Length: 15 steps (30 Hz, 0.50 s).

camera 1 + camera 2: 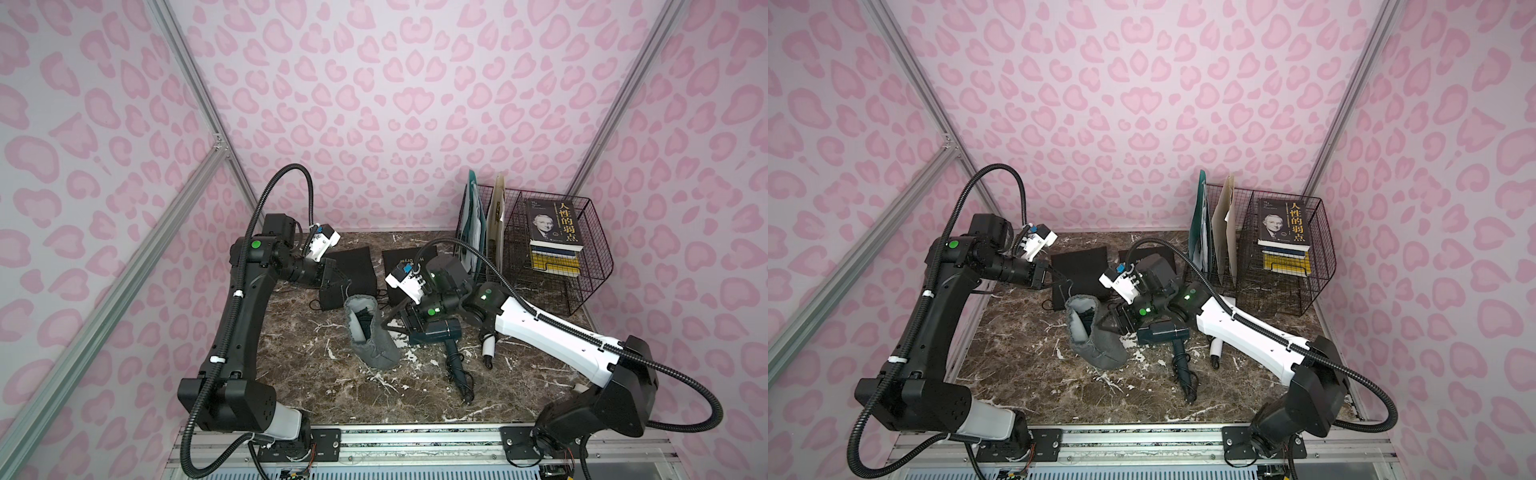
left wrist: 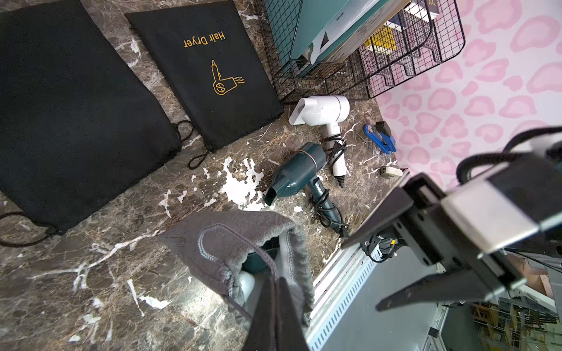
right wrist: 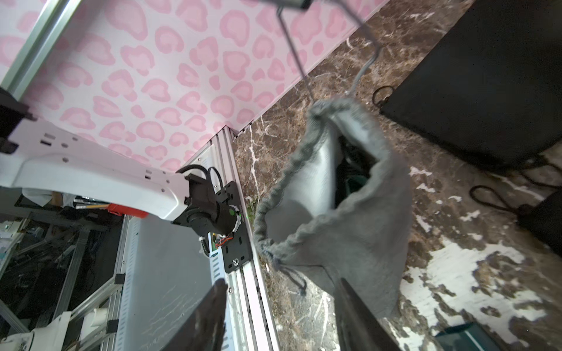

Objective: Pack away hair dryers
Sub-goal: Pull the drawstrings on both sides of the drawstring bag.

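My right gripper will go down next beside the grey pouch, onto the loose cord hanging from its rim (image 3: 291, 273). My left gripper holds the drawstring at the opposite side.
A grey pouch (image 1: 370, 340) (image 1: 1096, 343) stands open-mouthed mid-table, and the teal of one hair dryer (image 2: 258, 263) (image 3: 354, 182) shows inside it. My left gripper (image 1: 344, 286) (image 2: 275, 281) is shut on the pouch's drawstring, which runs up from the rim with a slack bend in it. To the right of the pouch my right gripper (image 1: 390, 319) (image 3: 282, 319) stands open, both fingers clear of the fabric and nothing between them. A second dark teal hair dryer (image 1: 440, 330) (image 2: 298, 173) lies on the table under the right wrist. A white hair dryer (image 2: 322, 111) (image 1: 488, 345) lies beyond it.
Two flat black pouches (image 2: 70, 121) (image 2: 206, 76) lie at the back of the marble table (image 1: 332, 386). A wire basket (image 1: 598, 266) with books and a file rack (image 1: 478, 232) fill the back right corner. A small blue tool (image 2: 380, 138) lies near the right wall.
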### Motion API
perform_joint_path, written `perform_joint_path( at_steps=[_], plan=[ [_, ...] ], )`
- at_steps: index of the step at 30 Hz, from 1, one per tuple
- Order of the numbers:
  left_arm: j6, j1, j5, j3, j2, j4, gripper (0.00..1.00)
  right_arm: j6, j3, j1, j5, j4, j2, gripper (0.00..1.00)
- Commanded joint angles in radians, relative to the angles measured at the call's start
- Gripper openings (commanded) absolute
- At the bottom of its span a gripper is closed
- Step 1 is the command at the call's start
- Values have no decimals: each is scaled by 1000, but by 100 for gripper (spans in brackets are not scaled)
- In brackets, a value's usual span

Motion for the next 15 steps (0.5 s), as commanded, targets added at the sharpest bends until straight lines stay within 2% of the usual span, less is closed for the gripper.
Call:
perform_joint_path(
  at_steps=[1, 6, 15],
  plan=[
    [0, -1, 18, 7, 4, 16, 2, 25, -70, 39, 72, 67, -15, 57],
    [-2, -2, 17, 9, 5, 14, 2, 33, -112, 119, 173, 119, -3, 57],
    [-5, -4, 15, 11, 2, 11, 2, 3, -81, 145, 325, 106, 92, 57]
  ],
)
